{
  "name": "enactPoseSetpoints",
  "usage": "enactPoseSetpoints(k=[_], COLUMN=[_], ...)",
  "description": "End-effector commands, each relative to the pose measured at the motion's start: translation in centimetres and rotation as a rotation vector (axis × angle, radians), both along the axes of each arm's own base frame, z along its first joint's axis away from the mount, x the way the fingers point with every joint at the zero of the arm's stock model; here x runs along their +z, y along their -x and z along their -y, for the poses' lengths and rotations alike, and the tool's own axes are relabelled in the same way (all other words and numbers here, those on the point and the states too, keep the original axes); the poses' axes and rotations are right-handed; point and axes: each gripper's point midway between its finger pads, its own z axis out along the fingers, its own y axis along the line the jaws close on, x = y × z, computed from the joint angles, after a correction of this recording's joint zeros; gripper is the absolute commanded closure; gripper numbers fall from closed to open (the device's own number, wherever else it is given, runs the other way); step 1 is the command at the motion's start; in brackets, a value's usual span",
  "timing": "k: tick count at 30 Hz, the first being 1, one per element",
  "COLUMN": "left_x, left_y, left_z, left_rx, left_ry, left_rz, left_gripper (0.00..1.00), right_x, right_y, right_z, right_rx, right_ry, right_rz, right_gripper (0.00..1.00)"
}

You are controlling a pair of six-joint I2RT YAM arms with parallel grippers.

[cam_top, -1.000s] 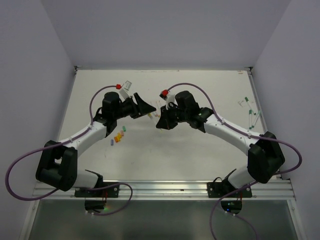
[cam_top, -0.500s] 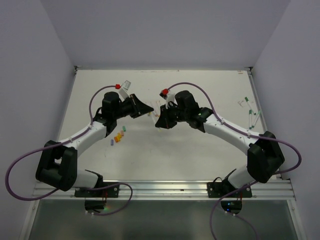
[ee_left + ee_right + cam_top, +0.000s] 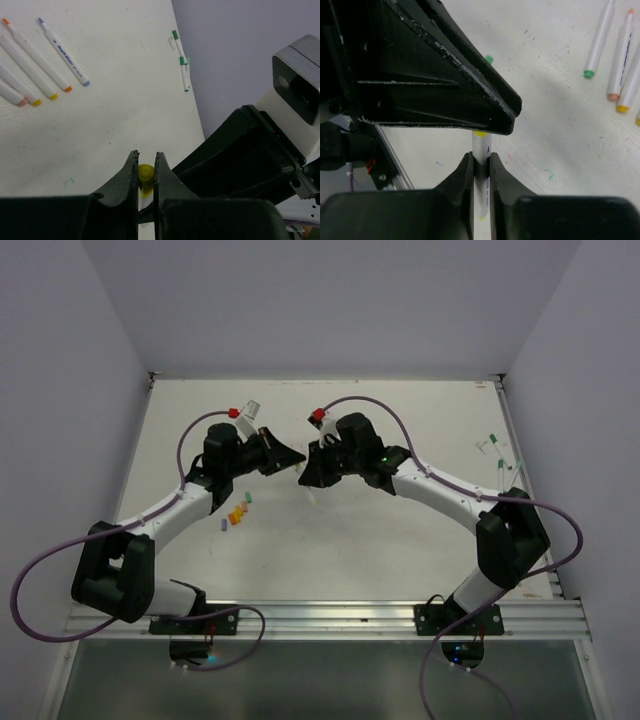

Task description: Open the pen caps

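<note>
I will next move my left gripper back and down to release the yellow cap, because there is bare tabletop there beside the loose caps.
My two grippers meet nose to nose above the middle of the table, the left gripper (image 3: 293,456) facing the right gripper (image 3: 308,474). In the left wrist view the left gripper (image 3: 145,157) is shut on a yellow pen cap (image 3: 145,174). In the right wrist view the right gripper (image 3: 481,157) is shut on the white barrel of that pen (image 3: 481,145), whose yellow end runs under the left gripper's black body (image 3: 430,75). Loose pen caps (image 3: 237,512) in orange, yellow, green and purple lie beside the left arm.
Several white pens (image 3: 30,62) with coloured tips lie side by side on the table, also in the right wrist view as pens (image 3: 620,55). Green-ended pens (image 3: 503,468) lie near the table's right edge. A green cap (image 3: 489,59) rests on the table. Grey walls close in three sides.
The left gripper has gone from open to shut on the yellow cap. The right arm has carried the pen leftward and slightly back, up to the left gripper.
</note>
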Motion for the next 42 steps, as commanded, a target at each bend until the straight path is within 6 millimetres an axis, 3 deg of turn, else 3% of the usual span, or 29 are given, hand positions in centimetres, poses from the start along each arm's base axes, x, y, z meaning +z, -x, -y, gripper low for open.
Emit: enactPoseSetpoints(k=[1, 3, 5, 6, 7, 9, 10, 12, 13, 16, 18, 19, 20, 21, 22, 23, 25, 26, 28, 35, 39, 42], left_x=[2.7, 1.3, 1.7, 2.1, 3.4, 3.7, 5.0, 4.6, 5.5, 5.8, 6.2, 4.4, 4.7, 3.9, 1.2, 1.3, -1.7, -1.7, -3.7, -5.8, -9.3, -11.7], left_y=[-0.6, -2.5, -4.4, -5.9, -7.2, -9.3, -10.1, -11.5, -12.0, -12.8, -11.9, -10.8, -9.6, -8.6, -7.0, -5.8, -3.0, -1.6, 0.4, 4.7, 7.0, 8.3], left_z=[0.1, -1.4, -3.0, -5.0, -6.0, -8.3, -8.7, -9.8, -10.1, -11.2, -11.8, -11.6, -11.5, -10.9, -10.6, -10.2, -8.5, -7.4, -6.9, -7.8, -8.2, -8.6], left_rx=[0.02, 0.111, 0.184, 0.241, 0.278, 0.365, 0.384, 0.415, 0.421, 0.411, 0.422, 0.413, 0.406, 0.399, 0.381, 0.367, 0.31, 0.275, 0.246, 0.242, 0.22, 0.235], left_ry=[0.017, -0.089, -0.109, -0.097, -0.08, -0.095, -0.095, -0.122, -0.121, -0.104, -0.119, -0.139, -0.141, -0.16, -0.196, -0.203, -0.247, -0.249, -0.262, -0.304, -0.324, -0.353], left_rz=[0.046, -0.006, -0.031, -0.036, -0.024, -0.034, -0.01, -0.036, -0.025, -0.02, 0.004, -0.021, -0.002, -0.002, -0.038, -0.017, -0.056, -0.043, -0.081, -0.1, -0.194, -0.258], left_gripper=[1.0, 1.0, 1.0, 1.0, 1.0, 1.0, 1.0, 1.0, 1.0, 1.0, 1.0, 1.0, 1.0, 1.0, 1.0, 1.0, 1.0, 1.0, 1.0, 1.0, 1.0, 1.0], right_x=[0.7, -0.7, -1.9, -2.9, -3.4, -4.8, -5.1, -6.6, -7.0, -7.3, -6.6, -6.5, -6.4, -6.3, -6.8, -7.1, -7.9, -7.9, -9.2, -12.1, -13.2, -13.8], right_y=[-1.4, -1.7, -0.6, 0.7, 0.0, 1.3, 1.2, 2.3, 2.6, 3.1, 1.9, 1.3, 0.6, -0.8, -1.5, -2.0, -3.4, -4.1, -4.6, -5.5, -5.1, -4.6], right_z=[-1.3, -0.5, -0.6, -0.8, 0.0, 0.1, 0.7, 0.7, 0.6, 1.2, 1.9, 2.5, 2.9, 3.8, 4.2, 4.5, 5.2, 5.7, 5.8, 7.0, 7.5, 7.1], right_rx=[-0.042, -0.093, -0.099, -0.088, -0.158, -0.158, -0.192, -0.166, -0.162, -0.18, -0.223, -0.243, -0.263, -0.292, -0.306, -0.317, -0.334, -0.355, -0.343, -0.333, -0.327, -0.302], right_ry=[-0.01, 0.086, 0.186, 0.234, 0.297, 0.379, 0.43, 0.48, 0.482, 0.478, 0.474, 0.484, 0.487, 0.481, 0.482, 0.474, 0.473, 0.489, 0.521, 0.576, 0.575, 0.558], right_rz=[0.008, 0.02, 0.07, 0.073, 0.113, 0.143, 0.177, 0.175, 0.167, 0.16, 0.172, 0.164, 0.151, 0.112, 0.084, 0.055, 0.022, 0.025, 0.009, -0.041, -0.066, -0.088], right_gripper=[1.0, 1.0, 1.0, 1.0, 1.0, 1.0, 1.0, 1.0, 1.0, 1.0, 1.0, 1.0, 1.0, 1.0, 1.0, 1.0, 1.0, 1.0, 1.0, 1.0, 1.0, 0.91])
